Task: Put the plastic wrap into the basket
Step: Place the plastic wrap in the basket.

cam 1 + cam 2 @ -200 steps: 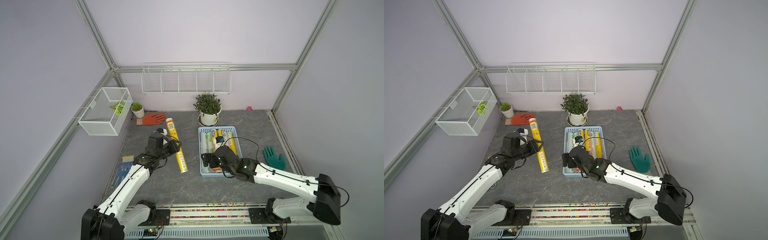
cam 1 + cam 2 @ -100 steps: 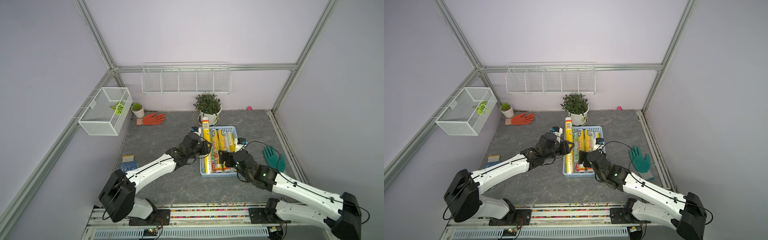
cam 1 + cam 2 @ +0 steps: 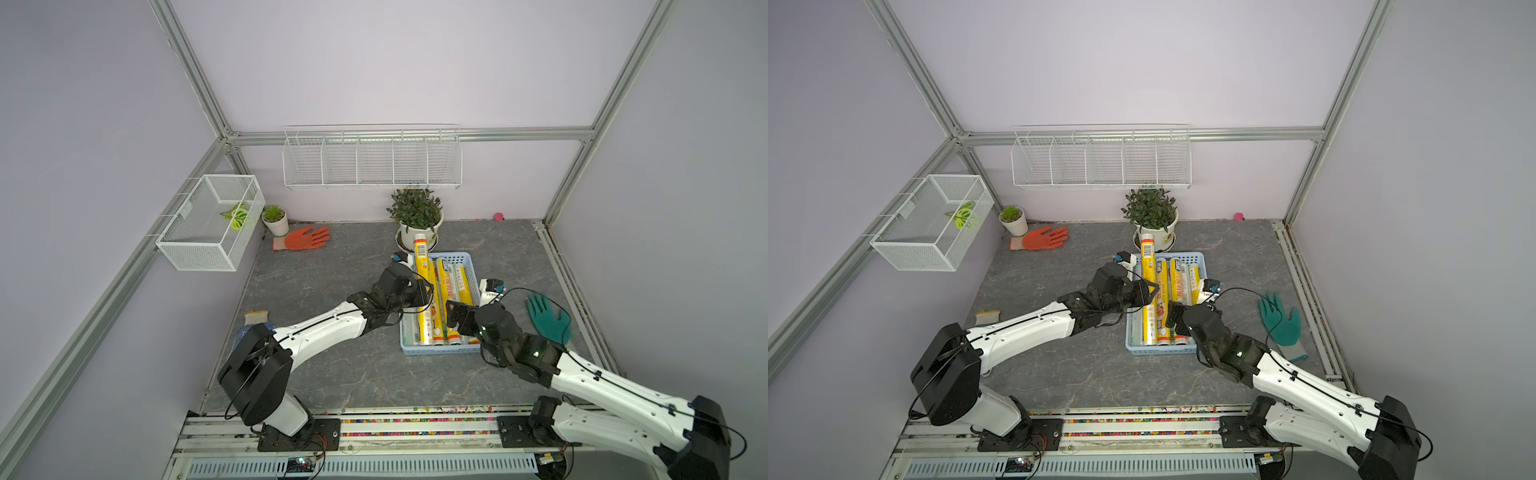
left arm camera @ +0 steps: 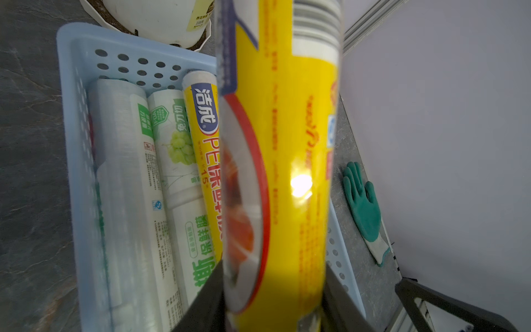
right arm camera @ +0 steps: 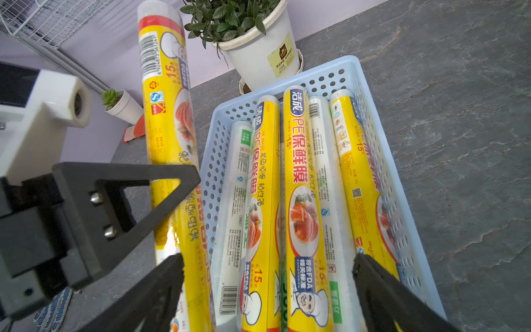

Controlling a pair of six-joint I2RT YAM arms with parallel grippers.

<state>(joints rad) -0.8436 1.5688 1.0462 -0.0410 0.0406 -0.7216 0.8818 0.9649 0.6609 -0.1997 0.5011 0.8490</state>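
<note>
The top of the grape-printed white roll (image 4: 182, 180) is bare. My left gripper will move down into the basket, lay the yellow plastic wrap roll onto the white one and let go of it.
In both top views my left gripper (image 3: 426, 291) (image 3: 1148, 293) is shut on a yellow plastic wrap roll (image 3: 424, 266) (image 3: 1148, 266). It holds the roll lengthwise above the left side of the light blue basket (image 3: 440, 352) (image 3: 1158, 350), the far end sticking out past the rim. The left wrist view shows this roll (image 4: 287, 143) clamped between the black fingers (image 4: 211, 299). Several rolls (image 3: 446, 291) (image 5: 298, 186) lie side by side in the basket (image 5: 373, 109). My right gripper (image 3: 456, 319) (image 5: 267, 261) hangs open over the basket's near end, holding nothing.
A potted plant (image 3: 417, 216) stands just behind the basket. A green glove (image 3: 546, 318) lies to its right, an orange glove (image 3: 303, 239) and a small pot (image 3: 275, 218) at the back left. A white mesh box (image 3: 212, 224) and a wire rack (image 3: 372, 160) hang on the walls.
My left arm has swung from the left of the floor to over the basket, carrying the yellow roll. My right gripper has drawn back from the basket's left part to its near right end.
</note>
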